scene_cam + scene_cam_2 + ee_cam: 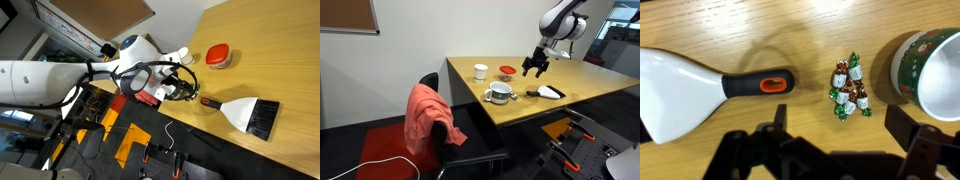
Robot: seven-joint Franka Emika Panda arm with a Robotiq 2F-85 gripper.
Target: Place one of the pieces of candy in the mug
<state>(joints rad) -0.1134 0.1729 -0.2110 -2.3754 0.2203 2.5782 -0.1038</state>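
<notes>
My gripper lowers beside the mug [928, 68] next to reach the green wrapper ends at the candy [848, 88] pile's near edge. Those ends lie closest to my open fingers.
In the wrist view a small pile of candy [848, 88] in green and white wrappers lies on the wooden table. The mug [928, 68] stands just right of it, cut off by the frame edge; it has a green and red pattern outside and a pale inside. It also shows in an exterior view [500, 92], pale with a dark band. My gripper [840, 122] is open and empty, hovering above the table with the candy just beyond its fingertips. It shows in both exterior views [182, 86] [533, 68]. The candy is small but can be made out beside the mug in the second exterior view.
A white brush with a black handle [700, 85] [550, 92] [245, 112] lies beside the candy. A red lid [507, 71] [219, 55] and a white cup [480, 71] with a green band near its base stand further back. A chair with a red cloth [425, 115] is at the table edge.
</notes>
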